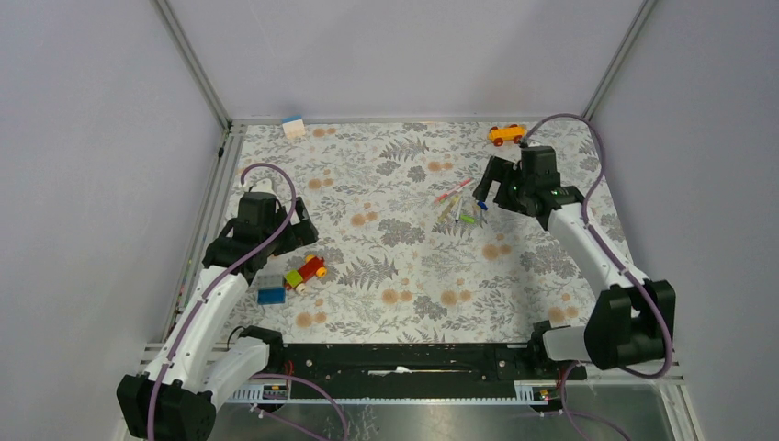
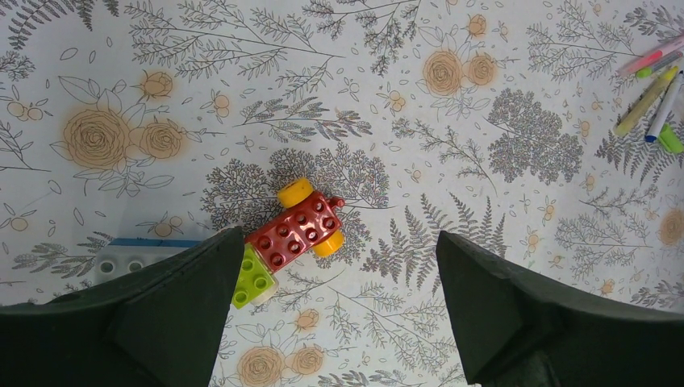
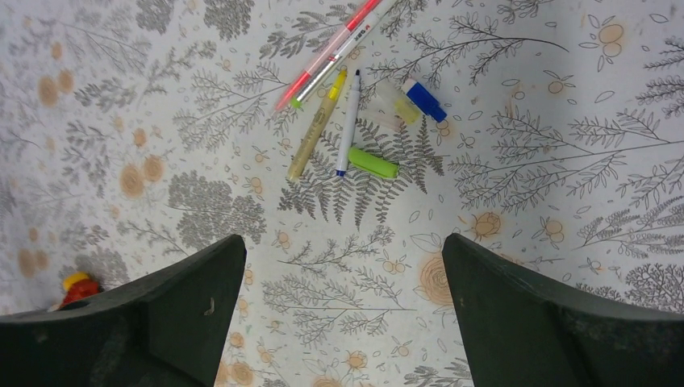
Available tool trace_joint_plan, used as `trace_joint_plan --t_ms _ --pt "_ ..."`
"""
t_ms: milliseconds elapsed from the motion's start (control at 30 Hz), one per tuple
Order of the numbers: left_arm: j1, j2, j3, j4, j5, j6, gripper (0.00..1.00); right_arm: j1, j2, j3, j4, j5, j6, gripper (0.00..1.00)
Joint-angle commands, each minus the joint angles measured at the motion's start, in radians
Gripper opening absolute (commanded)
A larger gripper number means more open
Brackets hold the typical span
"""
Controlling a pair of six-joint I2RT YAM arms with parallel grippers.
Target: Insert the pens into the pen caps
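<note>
My right gripper will move down and to the left in the top view, onto the white pen's body (image 1: 458, 212) (image 3: 346, 146) near its blue end, because the pen's tip is bare.
The pens lie in a loose cluster on the floral cloth, in the right wrist view ahead of my open right gripper (image 3: 343, 242). They are a pink-red pen (image 3: 327, 55), a white pen with a lime green end right alongside it, a pale yellow pen (image 3: 316, 125) and a white pen with a dark blue end (image 3: 348, 121). A lime green cap (image 3: 373, 164) lies beside the blue-ended white pen, and a dark blue cap (image 3: 423, 100) lies to its right. From above, the right gripper (image 1: 487, 191) hovers just right of the cluster (image 1: 459, 204). My left gripper (image 2: 339, 238) is open and empty, far from the pens (image 2: 657, 97).
A red, yellow and green brick toy (image 1: 308, 271) and a blue-and-white brick (image 1: 270, 289) lie by the left gripper (image 1: 301, 234). An orange toy car (image 1: 506, 134) and a white-and-blue block (image 1: 294, 127) sit near the back wall. Frame walls enclose the table.
</note>
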Motion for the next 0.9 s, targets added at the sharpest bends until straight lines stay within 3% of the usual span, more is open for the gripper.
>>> trace_joint_plan --t_ms 0,100,233,400,533,867 --pt "-0.003 -0.021 0.011 0.032 -0.024 -0.008 0.99 0.011 0.090 0.092 -0.038 -0.065 -0.129 0.99" --pt "-0.002 -0.020 0.009 0.034 -0.021 -0.008 0.99 0.010 0.163 0.140 -0.054 -0.104 -0.162 0.98" --pt "-0.003 -0.015 0.009 0.033 -0.017 -0.007 0.99 0.016 0.275 0.222 -0.091 -0.107 -0.148 0.87" --pt "-0.003 -0.015 0.009 0.033 -0.020 -0.008 0.99 0.070 0.414 0.347 -0.165 0.030 -0.106 0.82" --pt "-0.003 -0.016 0.009 0.033 -0.022 -0.009 0.99 0.105 0.511 0.417 -0.203 0.066 -0.088 0.68" --pt "-0.003 -0.018 0.008 0.033 -0.027 -0.009 0.99 0.188 0.615 0.432 -0.188 0.159 -0.015 0.49"
